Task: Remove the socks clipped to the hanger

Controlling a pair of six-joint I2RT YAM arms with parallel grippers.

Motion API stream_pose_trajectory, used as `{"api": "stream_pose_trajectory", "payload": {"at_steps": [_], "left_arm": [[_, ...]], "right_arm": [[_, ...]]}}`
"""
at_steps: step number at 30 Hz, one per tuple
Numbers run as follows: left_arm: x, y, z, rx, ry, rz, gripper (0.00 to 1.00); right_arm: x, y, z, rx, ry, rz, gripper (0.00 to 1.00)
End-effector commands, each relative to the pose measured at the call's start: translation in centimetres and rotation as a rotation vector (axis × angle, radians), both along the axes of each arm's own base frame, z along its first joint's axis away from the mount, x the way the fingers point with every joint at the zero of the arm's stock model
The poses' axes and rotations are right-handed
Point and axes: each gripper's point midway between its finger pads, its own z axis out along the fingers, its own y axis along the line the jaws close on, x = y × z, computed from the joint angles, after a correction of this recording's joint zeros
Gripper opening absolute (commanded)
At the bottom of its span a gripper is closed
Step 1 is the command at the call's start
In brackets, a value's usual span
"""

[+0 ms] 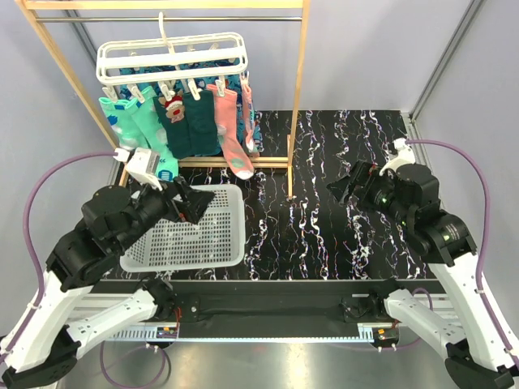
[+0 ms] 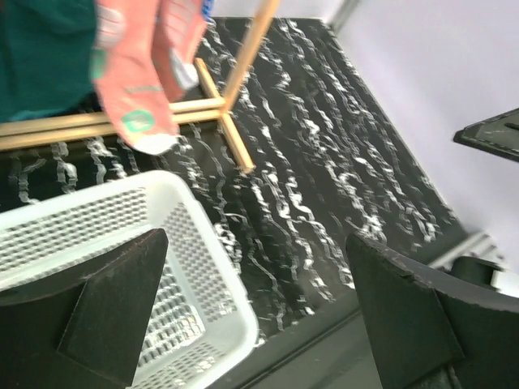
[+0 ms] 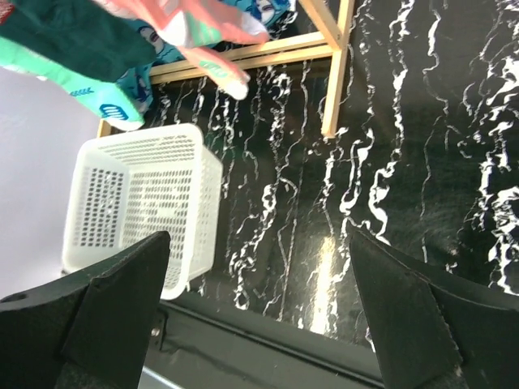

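The right gripper goes outward and to the left in the top view next, onto the edge of the outermost pink sock [image 1: 250, 122] [image 3: 197, 31], because it hangs closest.
The white hanger [image 1: 170, 58] hangs from the wooden rack's top rail at the back left. Several socks are clipped under it: mint green ones [image 1: 146, 121], dark teal ones [image 1: 195, 123] and pink ones with mint and white patches [image 1: 229, 130]. The pink socks also show in the left wrist view [image 2: 134, 77] and the right wrist view [image 3: 212, 32]. My left gripper [image 1: 193, 204] is open and empty above the basket, below the socks. My right gripper [image 1: 347, 188] is open and empty over the table at the right, well clear of the hanger.
A white mesh basket [image 1: 235, 243] sits at the front left on the black marbled table [image 1: 324, 227]. The wooden rack [image 1: 298, 97] has a base bar [image 1: 235, 162] and an upright post near the table's middle. Grey walls close in both sides.
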Motion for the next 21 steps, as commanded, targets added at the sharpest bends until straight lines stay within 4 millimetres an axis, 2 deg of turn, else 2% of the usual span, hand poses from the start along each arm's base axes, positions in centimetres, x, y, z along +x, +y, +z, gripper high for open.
{"api": "stream_pose_trajectory", "payload": {"at_steps": [1,5,9,12,13,14,16,17,18,20,21], "left_arm": [[-0.3,1.1,1.1,0.025,-0.077,0.002,0.99],[-1.0,0.5,0.5,-0.008,-0.084,-0.044,0.99],[-0.8,0.7,0.3,0.002,-0.088,-0.029,0.99],[-0.6,0.6,0.2,-0.001,-0.103,-0.027,0.99],[-0.4,0.4,0.7,-0.018,-0.128,-0.028,0.99],[-0.2,0.2,0.2,-0.017,-0.128,-0.033,0.99],[0.1,0.0,0.4,-0.049,-0.135,-0.019,0.99],[0.3,-0.1,0.3,-0.051,-0.129,-0.014,0.99],[0.3,-0.2,0.4,-0.064,-0.121,-0.01,0.99],[0.6,-0.7,0.6,-0.084,-0.104,-0.011,0.99],[0.7,-0.8,0.8,-0.096,-0.104,-0.008,0.99]], "right_arm": [[1.3,-0.9,0.1,-0.043,-0.078,-0.048,1.0],[2.1,-3.5,-0.9,-0.138,-0.086,-0.165,1.0],[2.6,-3.9,0.0,-0.159,-0.101,-0.19,1.0],[3.6,-2.3,1.7,-0.109,-0.15,-0.138,1.0],[4.0,-1.8,2.2,-0.095,-0.162,-0.121,1.0],[4.5,-1.1,3.5,-0.058,-0.197,-0.109,1.0],[6.4,-0.2,3.4,-0.05,-0.179,-0.112,1.0],[7.1,0.5,4.5,-0.037,-0.204,-0.093,0.98],[8.4,1.2,3.9,-0.052,-0.187,-0.079,0.97],[9.7,2.7,5.3,-0.043,-0.237,-0.028,0.94],[11.0,3.4,4.8,-0.05,-0.233,-0.014,0.93]]}}
